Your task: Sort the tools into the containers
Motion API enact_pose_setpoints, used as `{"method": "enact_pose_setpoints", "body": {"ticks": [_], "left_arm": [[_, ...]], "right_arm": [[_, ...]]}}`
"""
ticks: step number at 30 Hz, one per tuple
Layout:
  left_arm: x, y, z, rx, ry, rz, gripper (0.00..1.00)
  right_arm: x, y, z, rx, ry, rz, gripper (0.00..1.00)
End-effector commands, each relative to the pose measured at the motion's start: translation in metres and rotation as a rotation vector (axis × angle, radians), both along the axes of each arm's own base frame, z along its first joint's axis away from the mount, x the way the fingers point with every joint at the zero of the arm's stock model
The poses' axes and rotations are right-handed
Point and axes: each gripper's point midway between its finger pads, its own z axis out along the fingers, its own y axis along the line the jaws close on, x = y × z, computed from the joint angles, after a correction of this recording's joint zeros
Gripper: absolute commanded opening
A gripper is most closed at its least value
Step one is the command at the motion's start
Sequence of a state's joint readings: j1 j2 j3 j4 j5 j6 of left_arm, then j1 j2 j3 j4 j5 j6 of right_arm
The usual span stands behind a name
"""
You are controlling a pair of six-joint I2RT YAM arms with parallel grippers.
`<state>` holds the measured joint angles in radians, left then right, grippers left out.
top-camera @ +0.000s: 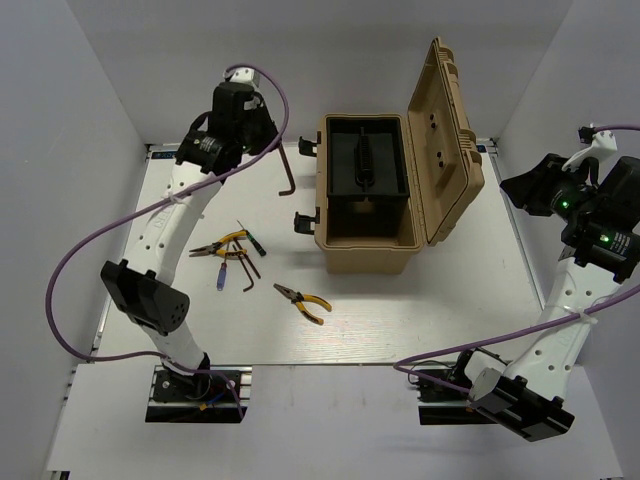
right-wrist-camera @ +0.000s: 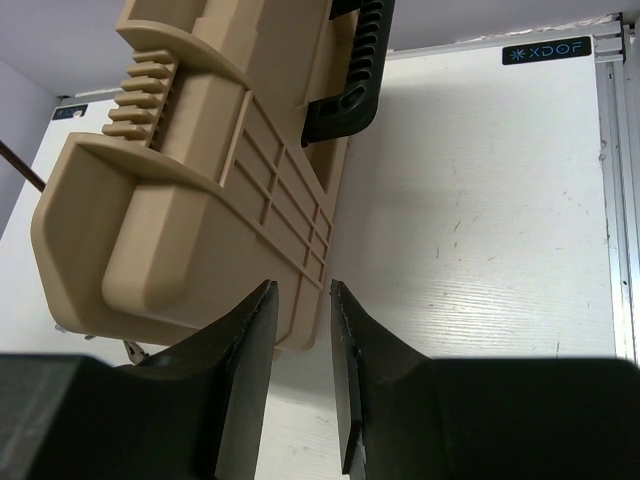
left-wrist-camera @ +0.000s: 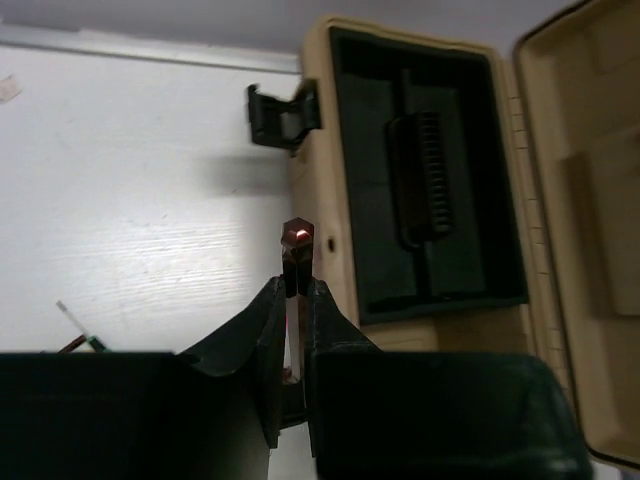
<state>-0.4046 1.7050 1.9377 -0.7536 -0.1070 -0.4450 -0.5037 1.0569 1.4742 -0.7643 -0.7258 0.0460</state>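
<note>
Next, my left gripper moves back and toward the toolbox's uncovered near section, to its right in the top view, and releases the hex key inside.
The tan toolbox [top-camera: 366, 253] stands open at the table's middle, lid [top-camera: 446, 140] up on the right, with a black inner tray [top-camera: 365, 165]. My left gripper [top-camera: 272, 135] is shut on a dark L-shaped hex key [top-camera: 287, 172], held in the air just left of the box. In the left wrist view the key [left-wrist-camera: 296, 243] sticks up from between the fingers, beside the box's wall [left-wrist-camera: 312, 215]. My right gripper [top-camera: 520, 190] is open and empty, raised right of the lid [right-wrist-camera: 200, 190]. On the table lie yellow-handled pliers [top-camera: 218, 244], second pliers [top-camera: 303, 302], hex keys [top-camera: 245, 262] and a blue-handled screwdriver [top-camera: 220, 278].
Two black latches [top-camera: 305, 222] stick out from the toolbox's left side, one also in the left wrist view [left-wrist-camera: 280, 115]. The lid's black handle [right-wrist-camera: 350, 80] faces my right gripper. White walls close in the table on the left, back and right.
</note>
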Motion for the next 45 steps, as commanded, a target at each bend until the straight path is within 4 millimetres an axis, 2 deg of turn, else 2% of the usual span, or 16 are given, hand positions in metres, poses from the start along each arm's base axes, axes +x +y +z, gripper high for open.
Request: {"method": "enact_pose_setpoints", "body": {"ticks": [1, 9, 11, 18, 20, 29, 31, 34, 35, 36, 38, 39, 40, 42, 44, 45], "left_arm": [[-0.030, -0.024, 0.064, -0.110, -0.107, -0.143, 0.00], [-0.052, -0.068, 0.074, -0.222, -0.085, -0.305, 0.00], [-0.052, -0.079, 0.062, -0.236, -0.059, -0.330, 0.00], [-0.058, -0.115, 0.045, -0.267, -0.025, -0.398, 0.00], [-0.056, -0.121, 0.029, -0.255, -0.003, -0.399, 0.00], [-0.051, -0.151, -0.015, -0.224, 0.045, -0.402, 0.00], [-0.049, -0.150, -0.027, -0.202, 0.060, -0.395, 0.00], [-0.048, -0.153, -0.033, -0.183, 0.062, -0.396, 0.19], [-0.049, -0.156, -0.033, -0.178, 0.059, -0.394, 0.33], [-0.047, -0.155, -0.038, -0.162, 0.060, -0.390, 0.40], [-0.044, -0.154, -0.031, -0.154, 0.046, -0.384, 0.53], [-0.045, -0.153, -0.034, -0.140, 0.052, -0.388, 0.63], [-0.042, -0.152, -0.022, -0.146, 0.026, -0.377, 0.67], [-0.043, -0.149, -0.023, -0.122, 0.025, -0.377, 0.74], [-0.043, -0.145, -0.015, -0.109, 0.008, -0.370, 0.76], [-0.046, -0.140, -0.003, -0.113, -0.013, -0.360, 0.77]], "right_arm": [[-0.001, 0.004, 0.011, -0.011, -0.046, 0.015, 0.34], [-0.002, 0.002, 0.009, -0.017, -0.040, 0.005, 0.34], [-0.002, 0.003, 0.009, -0.016, -0.040, 0.008, 0.34], [-0.003, 0.003, 0.009, -0.012, -0.036, 0.006, 0.34], [-0.004, 0.003, 0.009, -0.018, -0.037, 0.008, 0.34], [-0.005, 0.004, 0.008, -0.024, -0.041, 0.018, 0.34], [-0.006, 0.006, 0.008, -0.023, -0.041, 0.022, 0.37], [-0.006, 0.006, 0.009, -0.025, -0.045, 0.025, 0.47], [-0.006, 0.006, 0.009, -0.028, -0.048, 0.026, 0.48], [-0.007, 0.007, 0.009, -0.027, -0.049, 0.032, 0.50], [-0.007, 0.007, 0.011, -0.031, -0.054, 0.033, 0.50], [-0.007, 0.007, 0.011, -0.030, -0.053, 0.034, 0.50], [-0.008, 0.008, 0.012, -0.034, -0.056, 0.038, 0.50], [-0.008, 0.008, 0.012, -0.035, -0.057, 0.038, 0.50], [-0.007, 0.009, 0.016, -0.035, -0.066, 0.048, 0.50], [-0.007, 0.010, 0.019, -0.035, -0.076, 0.054, 0.50]]}}
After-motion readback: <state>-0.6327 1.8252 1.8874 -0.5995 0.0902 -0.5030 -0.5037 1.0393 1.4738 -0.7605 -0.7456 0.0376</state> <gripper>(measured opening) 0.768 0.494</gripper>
